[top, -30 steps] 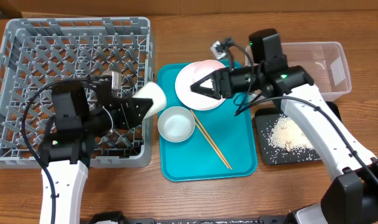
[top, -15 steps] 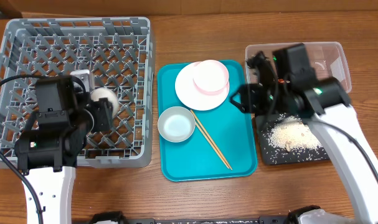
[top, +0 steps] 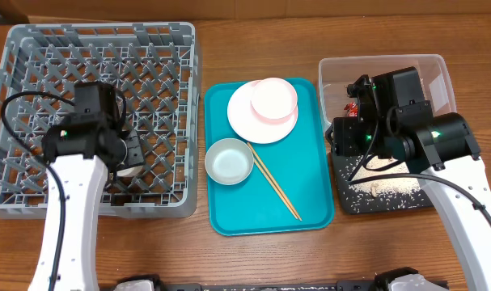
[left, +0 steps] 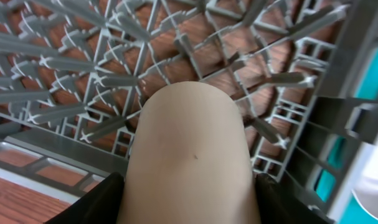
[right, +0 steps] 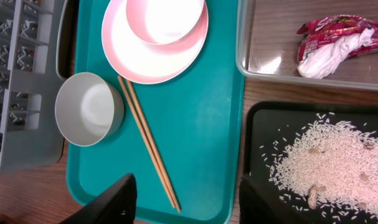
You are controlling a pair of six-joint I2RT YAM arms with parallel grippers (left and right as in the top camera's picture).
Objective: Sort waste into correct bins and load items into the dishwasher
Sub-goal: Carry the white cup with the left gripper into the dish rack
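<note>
I will move my left gripper down to set the small white cup (left: 189,149) in place and let go, since it still hangs over empty pegs by the dish rack's near side (left: 156,83).
My left gripper (top: 129,158) is shut on the small white cup (left: 189,149) and holds it low inside the grey dish rack (top: 99,32), near its right wall. My right gripper (right: 185,202) is open and empty, above the teal tray's right edge. The red-and-white wrapper (right: 338,40) lies in the clear tub (top: 439,69). Rice (right: 326,162) lies in the black tray (top: 342,198). The plate (top: 249,121) carries a small pink bowl (top: 273,99). The bowl (top: 229,160) and the chopsticks (top: 276,187) lie on the teal tray.
The teal tray (top: 310,206) sits between the rack and the two bins. The rack's lattice bottom (left: 83,81) shows wood beneath it. Some rice grains are scattered round the main heap. The right arm (top: 439,141) spans the tub and the black tray.
My left gripper has carried the cup from the tray's edge down into the rack. My right arm has swung right from the plates to the bins, and the wrapper now lies in the tub.
</note>
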